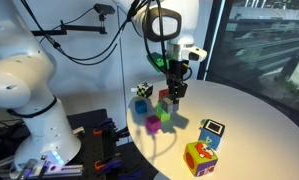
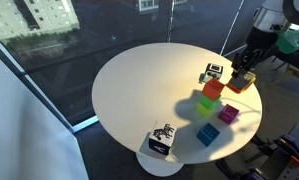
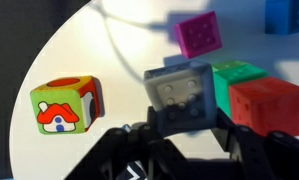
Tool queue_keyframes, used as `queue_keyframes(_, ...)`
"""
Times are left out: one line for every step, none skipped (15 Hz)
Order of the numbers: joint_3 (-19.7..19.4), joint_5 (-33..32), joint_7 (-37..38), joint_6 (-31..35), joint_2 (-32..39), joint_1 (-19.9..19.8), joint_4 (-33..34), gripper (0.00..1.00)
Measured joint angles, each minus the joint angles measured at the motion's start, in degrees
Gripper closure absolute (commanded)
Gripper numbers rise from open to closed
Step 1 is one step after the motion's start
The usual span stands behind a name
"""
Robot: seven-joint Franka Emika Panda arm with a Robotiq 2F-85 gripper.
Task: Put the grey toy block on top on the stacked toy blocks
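Note:
My gripper lifts up next, moves over the red cube's top and releases the block there, because the grey toy block hangs beside the stack.
The grey toy block sits between my gripper's black fingers, which are shut on it and hold it above the white round table. The stacked toy blocks stand just beside it: a red cube on a green cube. In both exterior views the red cube tops the green cube. My gripper hangs close above and beside the stack.
A magenta cube and a blue cube lie past the stack. An orange-yellow house-picture cube is on the other side. A black-and-white patterned cube and multicoloured cubes also sit on the table.

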Motion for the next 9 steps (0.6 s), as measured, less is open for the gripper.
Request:
queue_keyframes(0.30,0.60,0.56,-0.44,-0.40,0.31,0.38,0.69)
queue_keyframes(0.59,1.11,1.00,-0.80,-0.71,0.57,0.74,0.69)
queue_keyframes(0.94,1.56,1.61,-1.15,-0.92,0.77,1.15,0.69)
queue_keyframes(1.25,2.06,2.17,-1.47,-1.12,1.01,1.56,0.69)
queue_keyframes(1.53,2.48,2.82,-1.75,-1.32,1.31,1.95,0.69)
queue_keyframes(1.80,2.86,3.33,-2.01,-1.47,1.57,2.35,0.69)
queue_keyframes(2.12,3.16,4.03,-2.37,-1.58,1.80,2.82,0.69)
queue_keyframes(2.47,3.28,4.81,-2.79,-1.69,2.00,3.29,0.69)
queue_keyframes(2.78,3.34,5.52,-3.20,-1.81,2.18,3.70,0.69)
